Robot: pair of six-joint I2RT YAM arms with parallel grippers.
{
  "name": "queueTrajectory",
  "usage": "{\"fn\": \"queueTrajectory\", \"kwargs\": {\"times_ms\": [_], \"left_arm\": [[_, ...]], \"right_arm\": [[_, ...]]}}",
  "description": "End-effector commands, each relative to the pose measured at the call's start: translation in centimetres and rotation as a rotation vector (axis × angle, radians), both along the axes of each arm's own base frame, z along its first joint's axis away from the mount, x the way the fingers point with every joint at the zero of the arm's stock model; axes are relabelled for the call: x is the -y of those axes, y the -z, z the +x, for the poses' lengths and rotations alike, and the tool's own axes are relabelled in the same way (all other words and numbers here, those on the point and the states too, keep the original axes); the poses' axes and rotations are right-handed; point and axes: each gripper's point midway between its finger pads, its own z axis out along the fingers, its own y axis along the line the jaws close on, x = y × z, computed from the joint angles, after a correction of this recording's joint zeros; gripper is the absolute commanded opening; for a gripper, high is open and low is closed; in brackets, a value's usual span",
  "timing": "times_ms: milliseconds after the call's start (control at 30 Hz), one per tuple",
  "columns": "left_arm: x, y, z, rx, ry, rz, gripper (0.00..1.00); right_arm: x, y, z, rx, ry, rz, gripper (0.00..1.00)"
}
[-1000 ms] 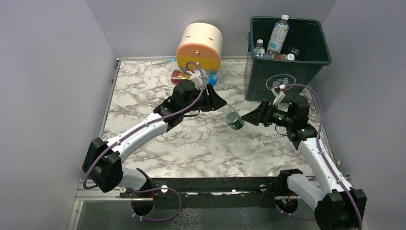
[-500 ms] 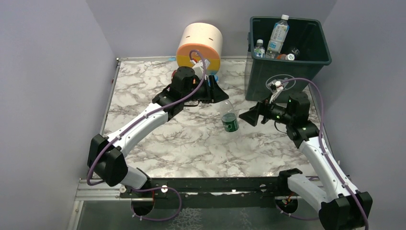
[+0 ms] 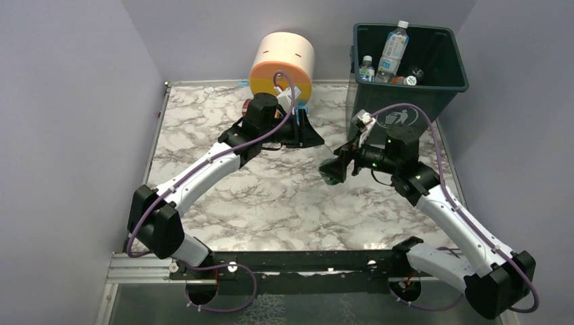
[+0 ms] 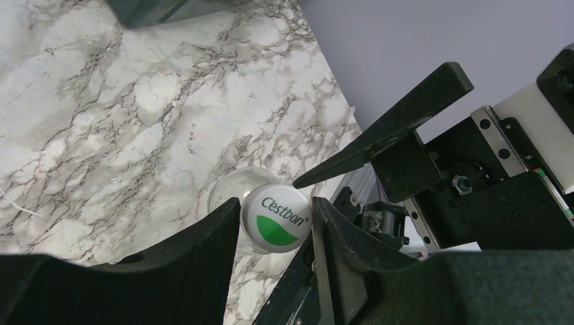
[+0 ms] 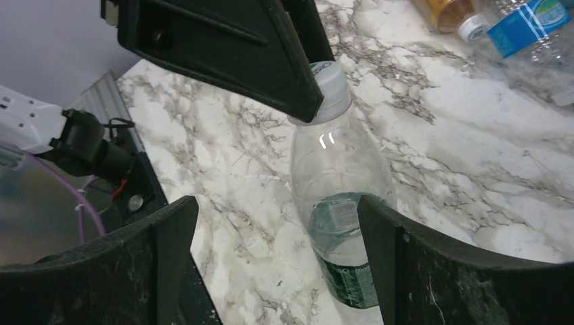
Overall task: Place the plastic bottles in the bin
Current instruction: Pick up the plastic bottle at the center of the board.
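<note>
My right gripper shifts to the right in the wrist view next, since the bottle's body (image 3: 327, 162) (image 5: 345, 200) lies off-centre that way, then closes below the cap.
A clear plastic bottle (image 5: 336, 196) with a dark green label and a white and green cap (image 4: 276, 218) hangs upright just above the marble table. My left gripper (image 4: 276, 227) is shut on its cap; it also shows in the top view (image 3: 317, 140). My right gripper (image 5: 277, 264) is open, its jaws still just short of the bottle, the right finger close to the label. In the top view the right gripper (image 3: 332, 167) hides most of the bottle (image 3: 330, 178). The dark green bin (image 3: 406, 101) stands at the back right with three bottles (image 3: 394, 44) inside.
The cream, orange and yellow round drawer unit (image 3: 281, 64) stands at the back, with a red-labelled bottle (image 3: 254, 107) and a blue one (image 3: 302, 112) by its foot. The right wrist view shows an orange-filled bottle (image 5: 450, 13) and a blue-labelled bottle (image 5: 535, 20) lying on the marble.
My right gripper has moved left and is now close to the bottle. My left gripper drew back slightly and the bottle swung from tilted to upright.
</note>
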Motion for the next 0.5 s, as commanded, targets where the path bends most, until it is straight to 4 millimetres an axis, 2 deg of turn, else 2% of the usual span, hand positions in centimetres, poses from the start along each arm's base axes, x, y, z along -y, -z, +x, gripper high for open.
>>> {"fn": "queueTrajectory", "kwargs": {"times_ms": [0,200,467], "left_arm": [[0.2,-2.3,-0.3,0.042,0.038,-0.039,0.47],[0.1,-2.8,-0.4,0.051,0.042,-0.042,0.47],[0.4,-4.0,-0.4,0.059,0.054,-0.068,0.47]], "right_arm": [[0.3,-0.2,2.4,0.069,0.117,-0.098,0.91],[0.4,0.3,3.3,0.083,0.171,-0.168,0.91],[-1.1,1.8,2.4,0.073,0.126,-0.189,0.92]]}}
